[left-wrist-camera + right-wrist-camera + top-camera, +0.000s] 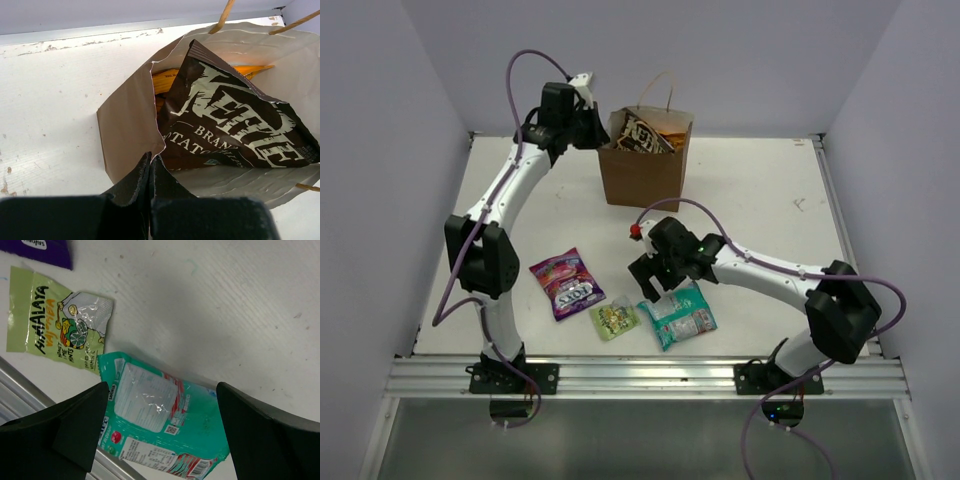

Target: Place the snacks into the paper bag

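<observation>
My right gripper should next move down and back, open, onto the teal packet's white panel (663, 309) (144, 409) and close there, because the packet is below the gripper's spread fingers.
The paper bag (642, 178) stands upright at the back of the table. The dark brown chip bag (235, 125) and the orange chip bag (162, 82) sit inside it, sticking out of the top (640, 135). My left gripper (150, 159) is shut on the bag's left rim (127, 135). My right gripper (161, 387) is open, hovering just above the teal packet (165, 420), with one jaw on either side of it. The small green packet (55, 325) and the purple candy packet (563, 283) lie flat to the teal packet's left.
An aluminium rail (640, 377) runs along the table's front edge, close to the teal packet (682, 315) and green packet (614, 318). Grey walls close in the left, back and right sides.
</observation>
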{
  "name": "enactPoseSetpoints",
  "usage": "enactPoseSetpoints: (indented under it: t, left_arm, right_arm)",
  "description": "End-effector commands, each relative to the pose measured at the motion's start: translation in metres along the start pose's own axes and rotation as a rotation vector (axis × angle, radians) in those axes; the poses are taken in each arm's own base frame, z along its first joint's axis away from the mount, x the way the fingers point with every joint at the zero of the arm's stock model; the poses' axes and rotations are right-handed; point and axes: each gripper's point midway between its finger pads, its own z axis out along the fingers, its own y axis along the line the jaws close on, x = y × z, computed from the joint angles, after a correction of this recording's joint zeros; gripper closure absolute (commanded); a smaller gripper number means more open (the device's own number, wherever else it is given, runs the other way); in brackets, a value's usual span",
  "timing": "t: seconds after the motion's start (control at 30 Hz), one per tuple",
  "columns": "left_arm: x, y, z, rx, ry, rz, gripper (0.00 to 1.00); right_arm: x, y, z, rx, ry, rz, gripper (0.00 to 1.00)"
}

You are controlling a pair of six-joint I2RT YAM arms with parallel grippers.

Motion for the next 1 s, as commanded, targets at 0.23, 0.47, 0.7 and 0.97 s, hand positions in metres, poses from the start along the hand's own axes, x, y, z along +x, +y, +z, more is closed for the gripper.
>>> enactPoseSetpoints:
  t: [0.23, 0.47, 0.7, 0.97]
  left_arm:
    - [0.025, 0.002, -0.005, -0.011, 0.065, -0.018, 1.0]
    - [0.028, 0.001, -0.002, -0.007, 0.073, -0.016, 1.0]
    - [0.026, 0.001, -0.006, -0.013, 0.066, -0.006, 1.0]
    - [0.022, -0.001, -0.007, -0.011, 0.058, -0.002, 1.0]
  right_arm:
    - [0.057, 0.039, -0.014, -0.103, 0.13, -0.015, 0.07]
    - [0.08, 0.044, 0.003, -0.105, 0.191, 0.001, 0.09]
    - [0.098, 0.036, 0.026, -0.033, 0.265, 0.015, 0.41]
    - [0.086, 0.026, 0.01, 0.034, 0.248, 0.008, 0.93]
